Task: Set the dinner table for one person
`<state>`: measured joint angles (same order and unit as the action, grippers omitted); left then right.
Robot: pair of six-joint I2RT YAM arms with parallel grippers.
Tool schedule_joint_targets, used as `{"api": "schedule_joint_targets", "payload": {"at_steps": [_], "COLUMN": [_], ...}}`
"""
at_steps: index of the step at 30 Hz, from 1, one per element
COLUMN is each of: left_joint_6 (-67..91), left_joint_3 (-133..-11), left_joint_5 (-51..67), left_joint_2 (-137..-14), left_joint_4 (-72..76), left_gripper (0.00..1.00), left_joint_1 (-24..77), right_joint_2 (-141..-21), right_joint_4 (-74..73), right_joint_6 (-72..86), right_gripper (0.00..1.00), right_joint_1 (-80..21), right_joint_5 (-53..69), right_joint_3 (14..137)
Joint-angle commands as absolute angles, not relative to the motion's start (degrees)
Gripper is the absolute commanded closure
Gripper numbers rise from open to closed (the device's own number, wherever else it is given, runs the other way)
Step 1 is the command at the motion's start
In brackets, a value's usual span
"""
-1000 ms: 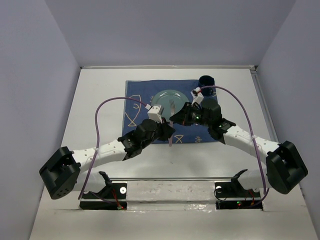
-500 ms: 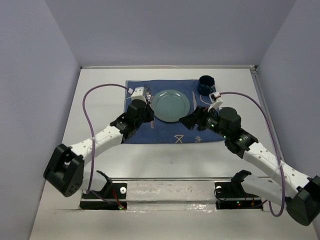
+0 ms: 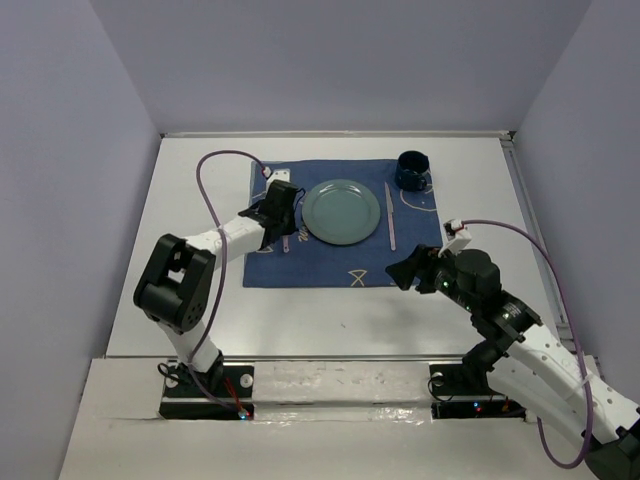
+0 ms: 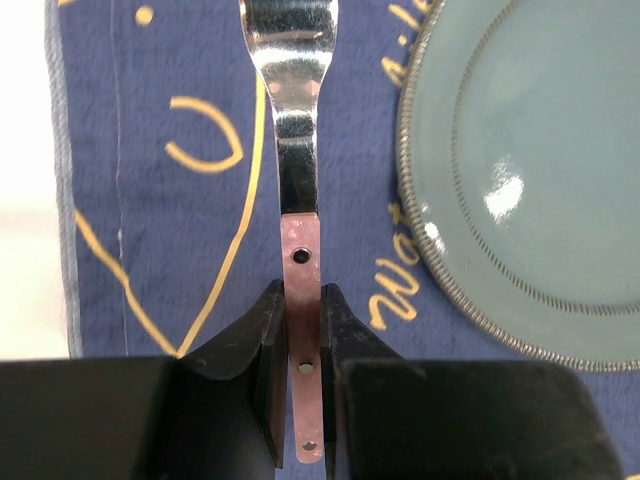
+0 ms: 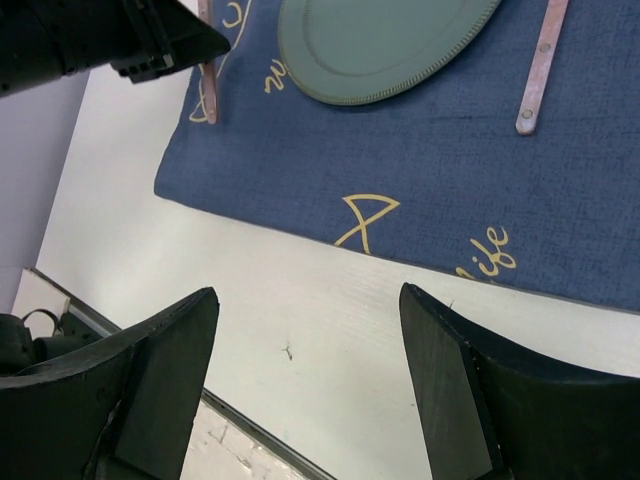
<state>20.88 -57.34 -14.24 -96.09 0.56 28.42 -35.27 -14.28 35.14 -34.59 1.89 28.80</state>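
The left gripper moves down toward the dark blue cloth beside the plate (image 3: 341,211) next and releases the fork's pink handle, since the cloth lies just below the gripper.
On the white dinner table (image 3: 190,200) lies a dark blue cloth (image 3: 330,262) with a green plate (image 3: 341,211) on it. In the left wrist view my left gripper (image 4: 300,310) is shut on the pink handle of a fork (image 4: 297,150), which is held just above the cloth left of the plate (image 4: 540,170). A pink-handled knife (image 3: 391,215) rests right of the plate. My right gripper (image 3: 400,272) stands open and empty over the table's bare front (image 5: 300,300), near the cloth's near edge. From the right wrist, the knife handle (image 5: 537,75) and fork handle (image 5: 208,95) show.
A dark blue cup (image 3: 412,170) stands at the cloth's far right corner. Purple cables loop above both arms. Grey walls close in the table on three sides, and a metal rail (image 3: 340,375) runs along the near edge.
My left arm carried the fork from in front of the plate to its left side. My right gripper opened, leaving the fork to my left gripper, and drew back toward the near edge.
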Motion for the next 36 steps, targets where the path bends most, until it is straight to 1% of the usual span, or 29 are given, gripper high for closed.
{"api": "schedule_joint_targets", "payload": {"at_steps": [1, 10, 23, 24, 25, 29, 33, 34, 35, 36], "left_joint_6": [16.9, 15.8, 15.1, 15.2, 15.6, 15.9, 16.3, 16.6, 16.6, 16.9], "left_joint_3": [-63.4, -65.2, -67.9, -67.9, -67.9, -67.9, -67.2, -67.1, -67.1, -67.3], "left_joint_5": [-16.3, -17.1, -16.9, -17.0, -17.1, -17.6, -17.8, -17.8, -17.9, -19.0], "left_joint_2": [-97.4, -101.9, -104.9, -105.2, -105.5, -106.4, -106.2, -106.1, -105.9, -105.4], "left_joint_4": [-1.3, -2.5, -1.9, -2.0, -1.9, -2.5, -2.3, -2.3, -2.5, -2.7], "left_gripper": [1.00, 1.00, 1.00, 0.99, 0.95, 0.89, 0.78, 0.61, 0.52, 0.44], "left_joint_1": [28.7, 28.6, 28.6, 28.6, 28.5, 28.4, 28.4, 28.4, 28.4, 28.4], "right_joint_2": [-33.6, -29.9, -30.6, -30.6, -30.5, -30.7, -30.3, -30.2, -30.2, -30.1], "right_joint_4": [-16.3, -18.1, -18.1, -18.2, -18.2, -18.3, -19.0, -19.2, -19.3, -19.5], "right_joint_6": [35.0, 35.3, 35.5, 35.5, 35.5, 35.4, 35.6, 35.8, 35.9, 35.8], "right_gripper": [0.22, 0.22, 0.22, 0.22, 0.22, 0.22, 0.22, 0.22, 0.22, 0.22], "right_joint_1": [-35.1, -35.1, -35.1, -35.1, -35.1, -35.1, -35.1, -35.1, -35.1, -35.1], "right_joint_5": [1.1, 0.4, 1.1, 1.0, 0.9, 0.4, -0.4, -1.5, -1.6, -1.8], "right_joint_3": [27.5, 26.2, 26.2, 26.0, 25.9, 26.4, 27.4, 27.6, 27.9, 28.5]}}
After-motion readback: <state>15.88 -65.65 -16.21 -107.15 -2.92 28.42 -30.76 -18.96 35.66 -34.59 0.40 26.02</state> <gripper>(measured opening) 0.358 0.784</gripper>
